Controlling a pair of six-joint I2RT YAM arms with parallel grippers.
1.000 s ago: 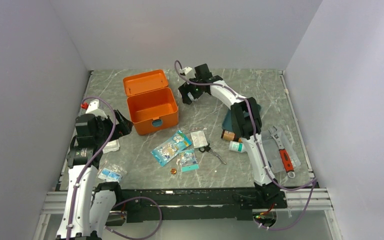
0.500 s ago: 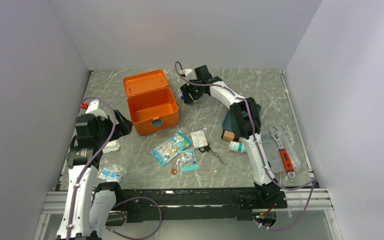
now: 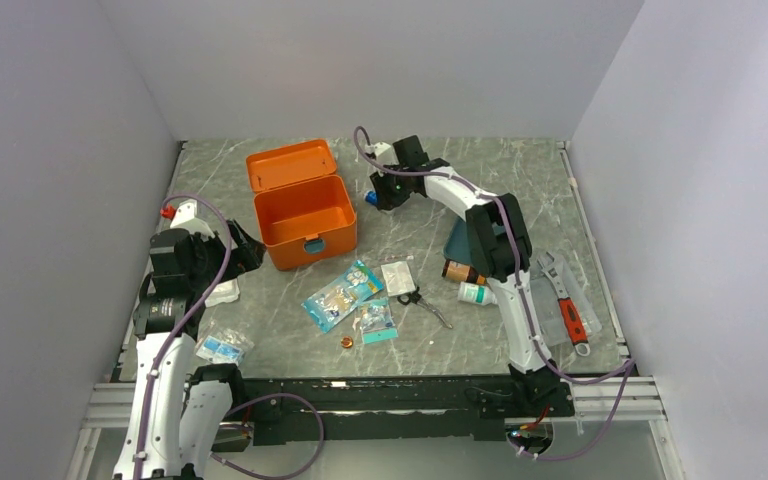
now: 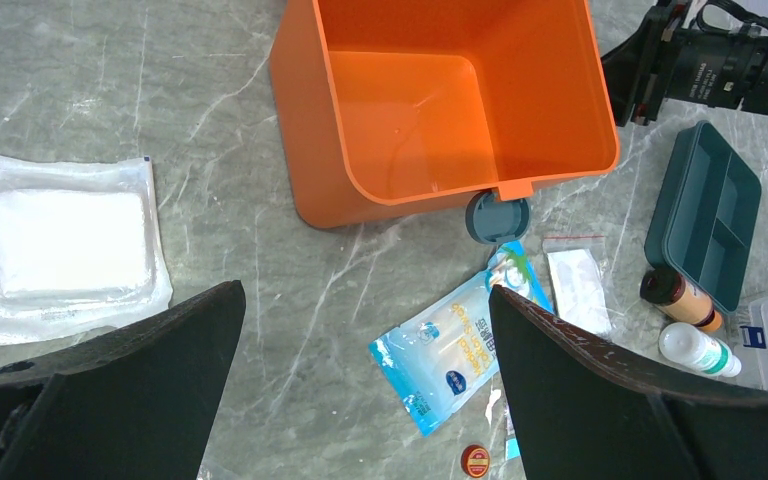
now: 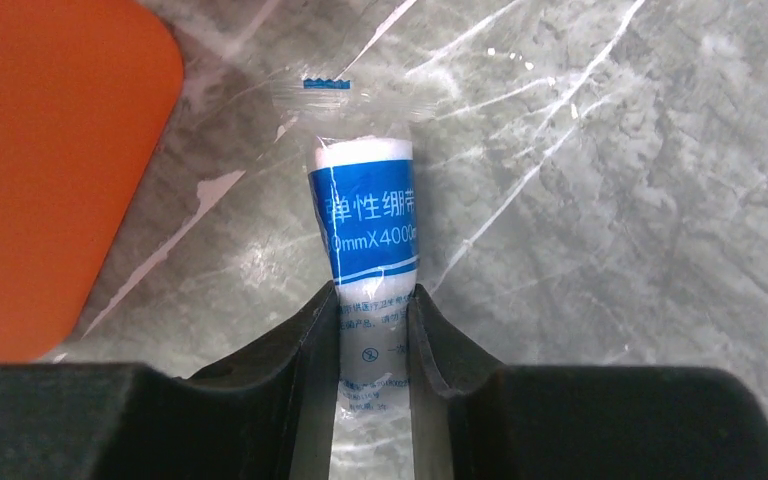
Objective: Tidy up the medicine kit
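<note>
My right gripper should next rise, turning, over the kit's orange side between the bandage roll and the kit's inside, and then lower the bandage roll into it.
The orange medicine kit (image 3: 305,210) stands open at the back left of the table, lid tipped back, its inside (image 4: 430,100) bare. My right gripper (image 3: 378,192) is just right of the kit, low at the table. In the right wrist view its fingers (image 5: 372,298) press both sides of a white bandage roll with a blue label (image 5: 365,215), sealed in clear wrap; the kit's orange wall (image 5: 50,150) is at the left. The roll's blue end (image 3: 369,199) peeks out in the top view. My left gripper (image 4: 363,290) hangs wide open above the table left of the kit, holding nothing.
A teal divided tray (image 4: 710,215) lies to the right, with a brown bottle (image 4: 675,295) and a white bottle (image 4: 700,350) beside it. A gauze pack (image 4: 65,245), a cotton swab pack (image 4: 470,345), a small red tin (image 4: 475,460), scissors (image 3: 422,300) and a wrench (image 3: 570,315) lie about.
The right gripper has moved slightly right and down beside the kit, and its jaws have come together on the bandage roll. The left arm has not moved.
</note>
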